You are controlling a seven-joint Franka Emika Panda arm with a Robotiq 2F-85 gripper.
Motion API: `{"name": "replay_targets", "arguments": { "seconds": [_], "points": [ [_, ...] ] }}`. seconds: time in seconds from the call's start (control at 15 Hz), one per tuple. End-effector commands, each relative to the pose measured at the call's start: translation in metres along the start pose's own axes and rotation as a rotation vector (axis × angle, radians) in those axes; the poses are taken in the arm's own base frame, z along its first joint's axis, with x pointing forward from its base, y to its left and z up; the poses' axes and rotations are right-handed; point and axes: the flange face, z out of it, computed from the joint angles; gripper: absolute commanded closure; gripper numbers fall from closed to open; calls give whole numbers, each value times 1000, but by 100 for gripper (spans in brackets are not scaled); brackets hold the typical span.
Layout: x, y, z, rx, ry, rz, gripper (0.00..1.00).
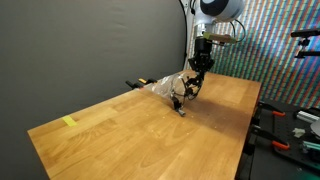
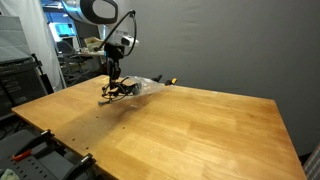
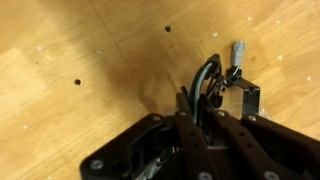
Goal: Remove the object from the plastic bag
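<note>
My gripper carries the black object away from the plastic bag [image 1: 160,86] next and releases it over the bare wood, since it hangs close to the bag's edge.
A clear plastic bag [image 1: 160,86] lies on the wooden table [image 1: 130,130]; it also shows in the exterior view from the opposite side [image 2: 150,85]. My gripper [image 1: 200,76] hangs just above the table beside the bag and is shut on a dark object of black cable and metal bracket [image 1: 180,98]. In the wrist view the fingers [image 3: 200,110] are closed around the black cable, with the metal bracket [image 3: 243,95] sticking out past the fingertips over the wood. The object [image 2: 117,91] hangs next to the bag's edge in an exterior view.
A small yellow tag [image 1: 69,122] lies near the table's corner. A black-and-yellow item [image 1: 133,84] lies behind the bag. Racks with tools [image 1: 290,120] stand past the table's edge. Two small holes [image 3: 77,82] mark the tabletop in the wrist view.
</note>
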Motion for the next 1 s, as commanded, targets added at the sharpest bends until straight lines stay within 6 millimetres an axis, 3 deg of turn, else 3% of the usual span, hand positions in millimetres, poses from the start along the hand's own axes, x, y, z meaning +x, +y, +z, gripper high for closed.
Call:
{"name": "replay_targets", "arguments": {
  "seconds": [0.0, 0.33, 0.67, 0.93],
  "points": [
    [-26, 2, -45, 13, -78, 19, 95],
    [-61, -4, -83, -22, -224, 4, 95],
    [-95, -21, -96, -90, -313, -16, 95],
    [-121, -60, -102, -119, -319, -123, 95]
  ]
}}
